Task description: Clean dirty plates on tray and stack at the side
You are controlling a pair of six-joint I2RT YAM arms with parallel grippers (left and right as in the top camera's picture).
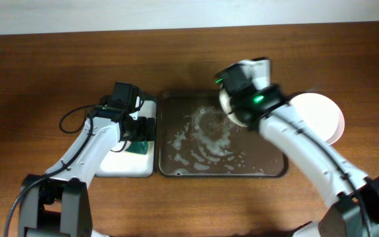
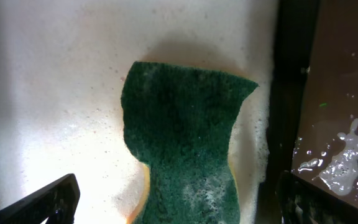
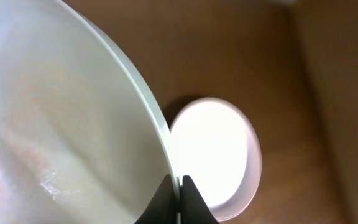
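My right gripper brings the mint plate [image 1: 228, 113] down and to the right in the overhead view onto the pinkish-white plate [image 1: 320, 113] next and releases it, since the stack is there.
My right gripper [image 1: 243, 93] [image 3: 179, 186] is shut on the rim of a pale mint plate [image 1: 228, 113] [image 3: 55, 112] and holds it tilted in the air over the back right of the dark tray [image 1: 268, 168]. The tray is wet with soap foam and has no plate lying in it. A pinkish-white plate [image 1: 320, 113] [image 3: 216, 146] lies on the wood tabletop right of the tray, apparently on top of another plate. My left gripper [image 1: 137, 130] [image 2: 176, 202] is open, one finger on each side of the green sponge [image 2: 185, 124].
The sponge [image 1: 139, 146] lies on a small white tray [image 1: 120, 164] [image 2: 55, 93] covered in foam, left of the dark tray [image 2: 340, 93]. A black cable [image 1: 71, 118] loops in the air by the left arm's wrist. Bare wood tabletop [image 1: 45, 72] lies all around.
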